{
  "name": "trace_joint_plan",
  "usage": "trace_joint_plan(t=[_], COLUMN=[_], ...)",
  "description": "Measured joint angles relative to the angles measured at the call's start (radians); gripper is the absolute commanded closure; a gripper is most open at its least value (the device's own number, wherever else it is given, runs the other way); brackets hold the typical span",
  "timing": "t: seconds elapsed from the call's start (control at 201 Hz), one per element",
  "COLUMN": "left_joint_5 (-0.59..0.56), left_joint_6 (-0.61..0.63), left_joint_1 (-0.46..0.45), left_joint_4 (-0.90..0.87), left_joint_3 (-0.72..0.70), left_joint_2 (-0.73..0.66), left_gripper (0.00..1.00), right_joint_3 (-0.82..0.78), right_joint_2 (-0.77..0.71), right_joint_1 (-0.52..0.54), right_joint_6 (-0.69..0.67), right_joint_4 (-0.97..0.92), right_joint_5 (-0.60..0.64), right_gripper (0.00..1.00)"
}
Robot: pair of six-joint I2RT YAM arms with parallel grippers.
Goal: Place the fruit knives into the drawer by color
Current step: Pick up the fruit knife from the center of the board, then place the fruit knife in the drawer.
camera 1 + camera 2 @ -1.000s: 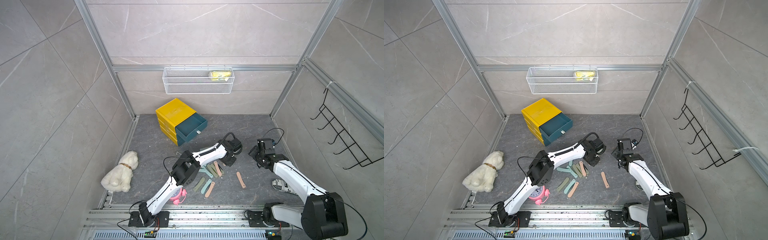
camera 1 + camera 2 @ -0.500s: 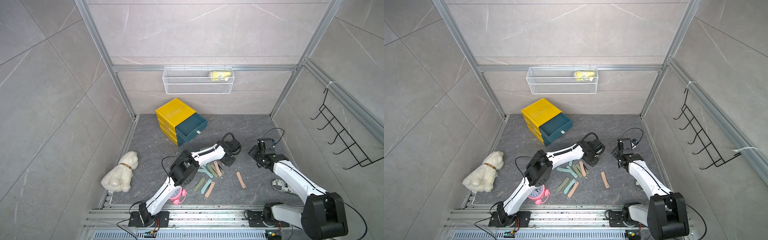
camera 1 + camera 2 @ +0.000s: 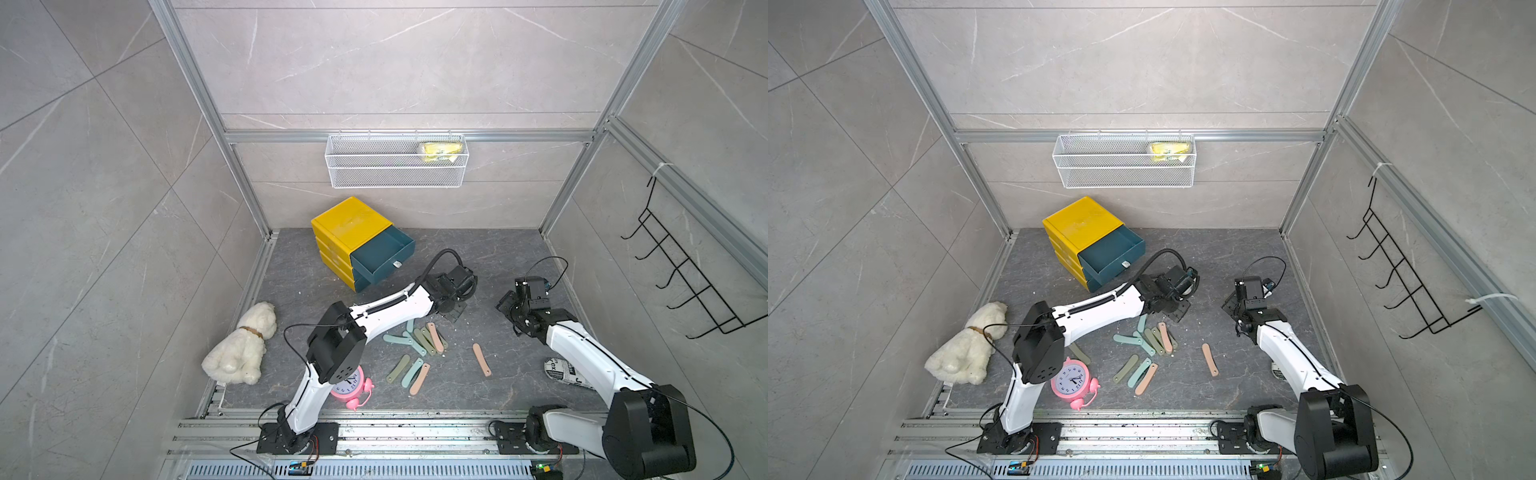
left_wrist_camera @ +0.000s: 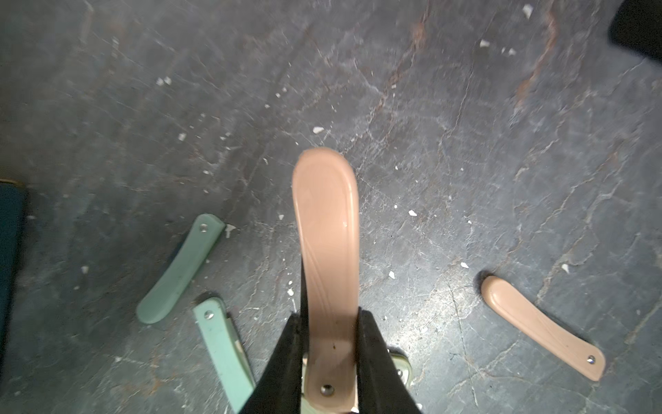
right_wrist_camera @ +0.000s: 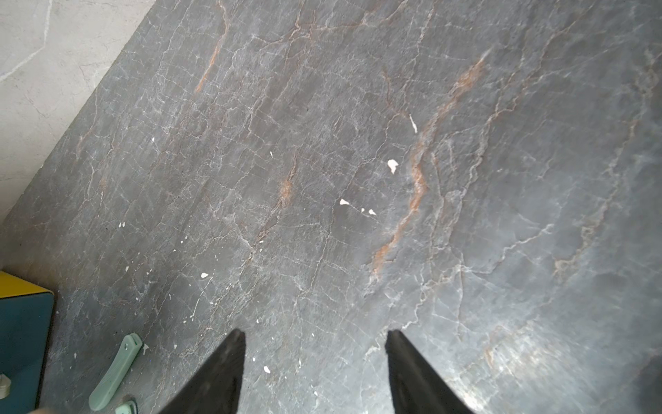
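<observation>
Next, my left gripper should carry the pink knife outward and across to the inside of the open blue drawer [image 3: 386, 266] and release it there, because the drawer stands pulled out.
My left gripper [image 4: 331, 315] is shut on the pivot end of a pink fruit knife [image 4: 327, 229], which is held above the floor. In both top views this gripper [image 3: 454, 309] [image 3: 1177, 309] covers the held knife and hangs right of the open blue drawer [image 3: 386, 266] [image 3: 1121, 266] of the yellow cabinet [image 3: 349, 220]. Several teal, olive and pink knives lie in a pile [image 3: 417, 340]. Another pink knife [image 3: 481, 359] [image 4: 541, 326] lies alone to the right. My right gripper [image 5: 315, 333] [image 3: 509, 305] stands open over bare floor with nothing between its fingers.
A pink alarm clock [image 3: 351, 384] stands by the left arm's base, and a white plush dog [image 3: 241, 345] lies at the left. A printed roll [image 3: 561, 370] lies under the right arm. A wire basket [image 3: 397, 162] hangs on the back wall and a hook rack [image 3: 685, 282] on the right wall.
My left gripper has risen higher above the floor, staying shut. The right arm and the knives on the floor have not moved.
</observation>
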Motion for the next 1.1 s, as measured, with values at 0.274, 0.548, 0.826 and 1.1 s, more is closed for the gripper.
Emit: trace_joint_plan(t=[0.274,0.548,0.826,1.1], left_joint_5=[-0.126,-0.240,-0.294,-0.278], left_joint_6=[0.012,0.034,0.034,0.003], left_joint_1=[0.009,0.152,0.327,0.384], left_joint_4=[0.004,-0.025,-0.037,-0.087], left_joint_3=[-0.018,-0.017,-0.034,-0.084], left_joint_2=[-0.174,-0.278,-0.312,-0.306], left_gripper=[1.00,1.00,1.00,1.00], right_joint_3=[0.000,-0.002,-0.013,-0.013], right_joint_2=[0.000,0.000,0.000,0.006], right_joint_1=[0.000,0.000,0.000,0.000], right_joint_6=[0.000,0.000,0.000,0.000], right_joint_4=[0.003,0.021,0.022,0.023], right_joint_5=[-0.015,-0.026,-0.030,-0.038], right_gripper=[0.36,0.36,0.36,0.36])
